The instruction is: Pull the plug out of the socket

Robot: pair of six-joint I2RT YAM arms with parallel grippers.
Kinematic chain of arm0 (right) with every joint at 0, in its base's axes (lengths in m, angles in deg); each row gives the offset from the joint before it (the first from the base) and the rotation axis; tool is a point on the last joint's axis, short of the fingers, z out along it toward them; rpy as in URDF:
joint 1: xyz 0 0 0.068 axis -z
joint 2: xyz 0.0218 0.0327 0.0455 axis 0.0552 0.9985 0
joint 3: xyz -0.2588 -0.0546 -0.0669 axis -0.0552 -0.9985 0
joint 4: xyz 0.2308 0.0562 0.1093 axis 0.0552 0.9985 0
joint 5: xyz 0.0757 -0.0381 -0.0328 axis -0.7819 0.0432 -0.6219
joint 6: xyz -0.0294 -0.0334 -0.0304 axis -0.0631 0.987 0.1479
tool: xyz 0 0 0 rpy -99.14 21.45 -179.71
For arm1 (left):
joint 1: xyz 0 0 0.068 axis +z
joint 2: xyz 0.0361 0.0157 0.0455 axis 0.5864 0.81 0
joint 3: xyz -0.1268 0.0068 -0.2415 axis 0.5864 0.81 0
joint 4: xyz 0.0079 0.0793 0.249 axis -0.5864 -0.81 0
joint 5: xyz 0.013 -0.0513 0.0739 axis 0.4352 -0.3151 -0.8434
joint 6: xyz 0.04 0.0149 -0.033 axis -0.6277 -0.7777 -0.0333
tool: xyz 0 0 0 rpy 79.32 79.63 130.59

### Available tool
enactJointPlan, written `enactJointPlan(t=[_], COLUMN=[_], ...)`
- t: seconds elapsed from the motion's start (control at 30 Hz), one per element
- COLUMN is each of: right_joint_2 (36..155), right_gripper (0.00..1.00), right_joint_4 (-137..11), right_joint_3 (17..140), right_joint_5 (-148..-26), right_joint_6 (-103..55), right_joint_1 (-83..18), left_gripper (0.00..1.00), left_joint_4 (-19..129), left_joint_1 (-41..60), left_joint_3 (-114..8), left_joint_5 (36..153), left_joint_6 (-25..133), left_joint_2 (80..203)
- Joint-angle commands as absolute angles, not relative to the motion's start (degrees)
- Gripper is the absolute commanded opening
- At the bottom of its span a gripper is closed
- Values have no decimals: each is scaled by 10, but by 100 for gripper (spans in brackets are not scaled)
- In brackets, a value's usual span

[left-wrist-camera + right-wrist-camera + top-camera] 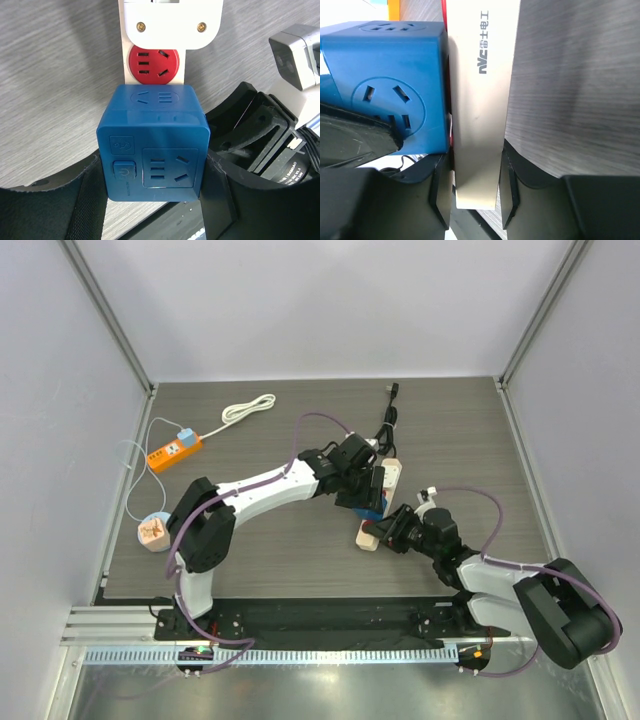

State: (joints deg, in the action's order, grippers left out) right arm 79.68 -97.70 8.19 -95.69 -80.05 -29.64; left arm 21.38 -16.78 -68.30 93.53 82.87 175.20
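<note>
The power strip should stay held while my left gripper pulls back and down, and my left gripper needs to let go of the blue cube (390, 85) where bare tabletop lies below, to the gripper's left in the top view.
A blue cube plug adapter (152, 142) sits plugged into a cream power strip (152, 60) that has a red socket (153, 61). My left gripper (152, 185) is shut on the blue cube, one finger on each side. My right gripper (476, 187) is shut on the near end of the cream strip (477, 125), with the blue cube (390, 85) to its left. In the top view the two grippers meet at the strip (372, 530) in the middle of the table, the left gripper (366, 496) above the right gripper (388, 534).
An orange power strip (175, 451) with a white coiled cord (248, 408) lies at the back left. A small round pale block (152, 531) sits at the left edge. A black cable (389, 412) runs back from the strip. Grey walls enclose the table.
</note>
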Motion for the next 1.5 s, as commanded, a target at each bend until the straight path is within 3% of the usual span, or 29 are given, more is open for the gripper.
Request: enactJointPlan(t=[0.0,0.33,0.5,0.77,1.0,1.17,1.37,1.47], right_joint_2=[804,680,648,685,743,745,727,698], right_gripper=[1,1,1,1,1,1,1,1], right_joint_4=[-970,-778,-793,-747,-764,-789,-802,-794], right_joint_3=[55,51,12,35,62,58,59,58], right_joint_5=[-906,-796,-796,-772,-756,-767,-812,-824], right_joint_6=[-805,-852,-879,-857,-835,-827,-792,-777], right_joint_1=[-299,-299,-298,-293,-288,-288,-288,-288], left_gripper=[0,0,0,0,0,0,0,0], left_joint_4=[285,425,473,417,316,354,235,266], left_joint_1=[-161,-145,-143,-115,-146,-146,-145,-145], left_joint_3=[-692,-575,-532,-570,-581,-521,-500,-419], left_joint_5=[989,1036,1018,1081,973,1029,935,978], left_joint_6=[842,861,870,953,874,896,824,815], left_joint_2=[1722,1644,1592,1602,1546,1527,1483,1433])
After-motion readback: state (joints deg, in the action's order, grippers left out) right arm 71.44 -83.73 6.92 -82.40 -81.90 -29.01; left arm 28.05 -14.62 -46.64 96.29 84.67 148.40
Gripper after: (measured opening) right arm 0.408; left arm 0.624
